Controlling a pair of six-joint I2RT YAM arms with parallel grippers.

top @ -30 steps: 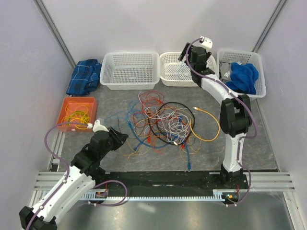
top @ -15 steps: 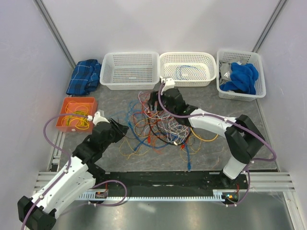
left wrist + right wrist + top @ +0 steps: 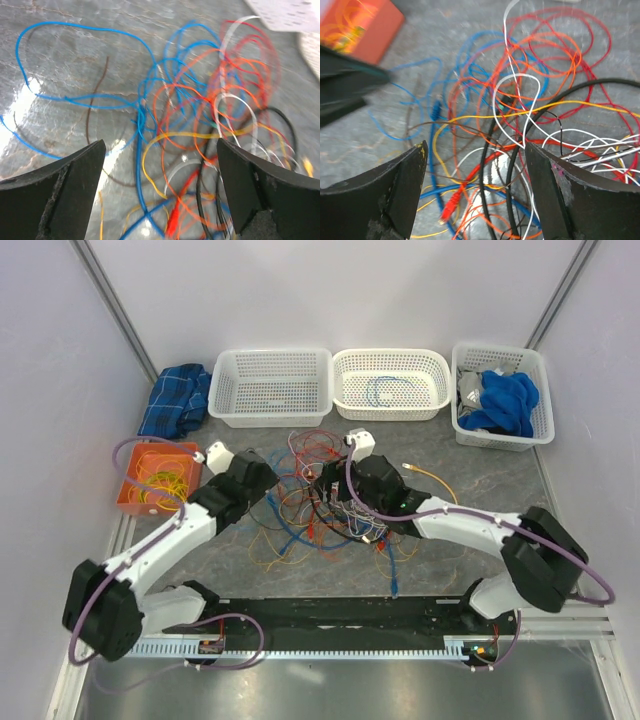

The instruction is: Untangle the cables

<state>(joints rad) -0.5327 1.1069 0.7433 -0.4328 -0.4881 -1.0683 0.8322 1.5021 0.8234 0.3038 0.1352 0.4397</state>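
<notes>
I should next lower my left gripper onto the thin blue wire where its loose loop meets the jumble (image 3: 136,104), as that loop is clear of the red and orange wires.
The cables (image 3: 305,515) lie as a jumble of thin blue, orange, red, yellow and white wires on the grey table, with a thicker black loop (image 3: 325,522) among them. My left gripper (image 3: 268,485) hangs open over the jumble's left side, above blue and yellow wires (image 3: 145,165) and a red plug (image 3: 173,222), gripping nothing. My right gripper (image 3: 332,490) is open over the middle of the jumble. Two runs of the black loop (image 3: 484,165) and a red plug (image 3: 449,208) lie between its fingers (image 3: 390,195), apart from them.
An orange tray (image 3: 137,502) with yellow wires sits at the left. Three white baskets line the back: left (image 3: 272,412), middle (image 3: 390,412) holding a blue cable, right (image 3: 500,435) with blue cloth. A plaid cloth (image 3: 175,400) lies far left.
The right arm came down from the middle basket onto the jumble. The left arm swung from the front left up to the jumble's left side, and its jaws stayed open.
</notes>
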